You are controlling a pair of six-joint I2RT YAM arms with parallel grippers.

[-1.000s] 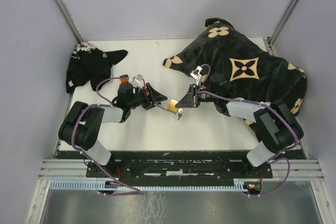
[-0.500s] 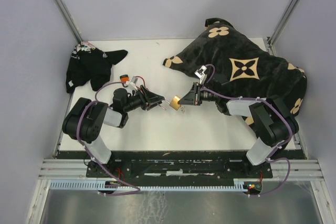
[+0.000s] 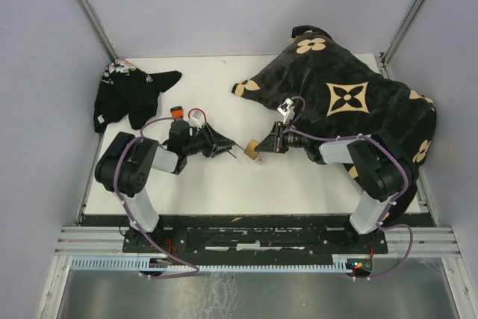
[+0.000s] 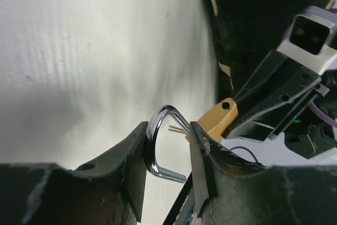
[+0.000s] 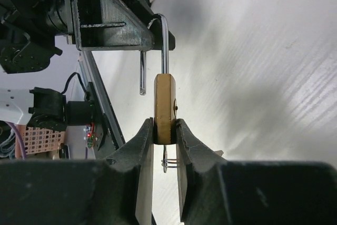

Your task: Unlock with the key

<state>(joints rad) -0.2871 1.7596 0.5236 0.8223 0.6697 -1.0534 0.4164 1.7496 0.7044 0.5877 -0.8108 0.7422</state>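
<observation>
I need to lower my right gripper next, away from the left gripper, to the bare tabletop below and release the brass body (image 5: 164,104), since the shackle's free leg is out.
A brass padlock (image 3: 253,148) is held above the white table (image 3: 224,192) between both grippers. My right gripper (image 3: 264,146) is shut on the brass body (image 5: 164,104), with its jaws (image 5: 164,125) on the two flat faces. A key (image 5: 165,160) hangs under the body between the fingers. The chrome shackle (image 5: 165,40) is open, and its free leg (image 5: 142,75) is out of the body. My left gripper (image 3: 226,148) is partly open around the shackle's bend (image 4: 152,148). The shackle spans the narrow gap between the jaws (image 4: 167,130). The brass body (image 4: 216,122) shows just beyond.
A large black bag with tan flower prints (image 3: 351,98) lies at the back right, right behind the right arm. A crumpled black cloth (image 3: 127,95) lies at the back left. The metal frame rail (image 3: 246,240) runs along the near edge.
The padlock has shifted slightly right and still shows its broad face from above. The left gripper has moved down with the shackle. The dangling key still shows faintly below the lock from above.
</observation>
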